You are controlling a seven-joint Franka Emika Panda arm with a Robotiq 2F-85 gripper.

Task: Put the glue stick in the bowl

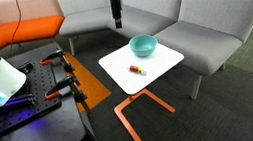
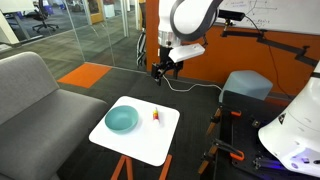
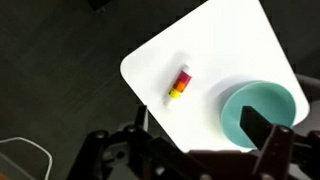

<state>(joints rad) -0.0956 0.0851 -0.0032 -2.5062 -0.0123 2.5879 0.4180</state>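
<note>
My gripper moves down toward the glue stick (image 1: 136,69) next and turns until its open fingers straddle the yellow-orange part, because the stick lies slanted across the wrist view.
The red and yellow-orange glue stick (image 1: 136,69) lies flat on the small white table (image 1: 165,60), near its middle. It also shows in the other exterior view (image 2: 156,115) and in the wrist view (image 3: 181,84). The teal bowl (image 1: 143,46) stands empty on the same table beside it, seen in both exterior views (image 2: 122,120) and in the wrist view (image 3: 262,112). My gripper (image 1: 118,21) hangs well above the table (image 2: 165,68), open and empty. In the wrist view its dark fingers (image 3: 198,125) frame the table edge and the bowl.
Grey sofa seats (image 1: 215,17) curve around the table's far side, with an orange seat (image 1: 20,34) beside them. A black workbench (image 1: 23,121) with orange-handled clamps (image 1: 63,88) stands close to the table. The table rests on an orange frame (image 1: 137,109) on dark carpet.
</note>
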